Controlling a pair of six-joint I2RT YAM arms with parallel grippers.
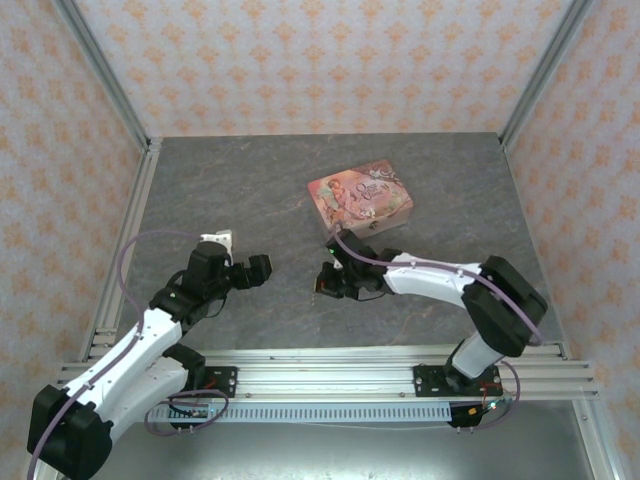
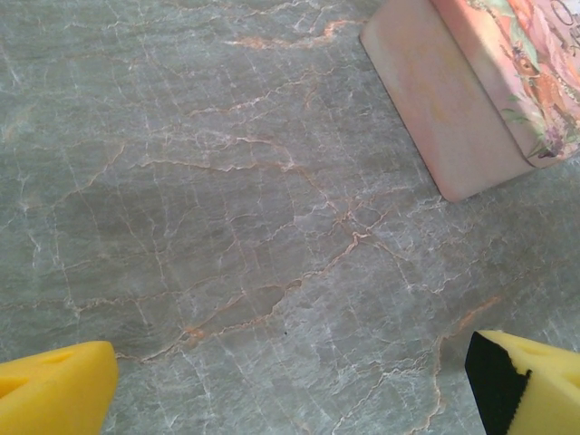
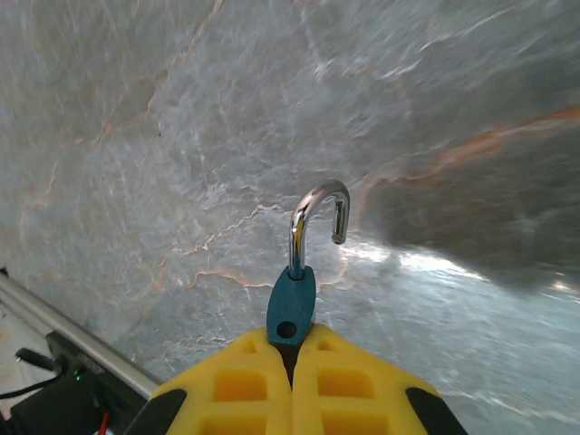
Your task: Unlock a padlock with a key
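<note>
I will next lower the padlock in my right gripper onto the bare tabletop in front of the pink tin and release it, because its chrome shackle is already sprung open.
My right gripper (image 3: 292, 349) is shut on the padlock (image 3: 292, 306), a small teal-blue body pinched between the yellow fingertips (image 3: 240, 385). Its chrome shackle (image 3: 317, 217) sticks up and stands sprung open, with the free end hanging clear of the empty hole in the body. In the top view this gripper (image 1: 330, 280) hovers at the table's middle front, just below the pink tin. My left gripper (image 1: 256, 270) sits to its left, pointing towards it. Its jaws are wide open, and in the left wrist view the gripper (image 2: 290, 399) has only bare table between its fingertips (image 2: 54, 391). The key is hidden.
A pink picture-lidded tin (image 1: 360, 198) lies behind the right gripper, and its corner (image 2: 471, 91) shows ahead of the left gripper. Grey marbled tabletop (image 1: 230, 190) stretches to patterned walls. Metal frame rails run along the left side (image 1: 130, 230) and the near edge (image 1: 330, 365).
</note>
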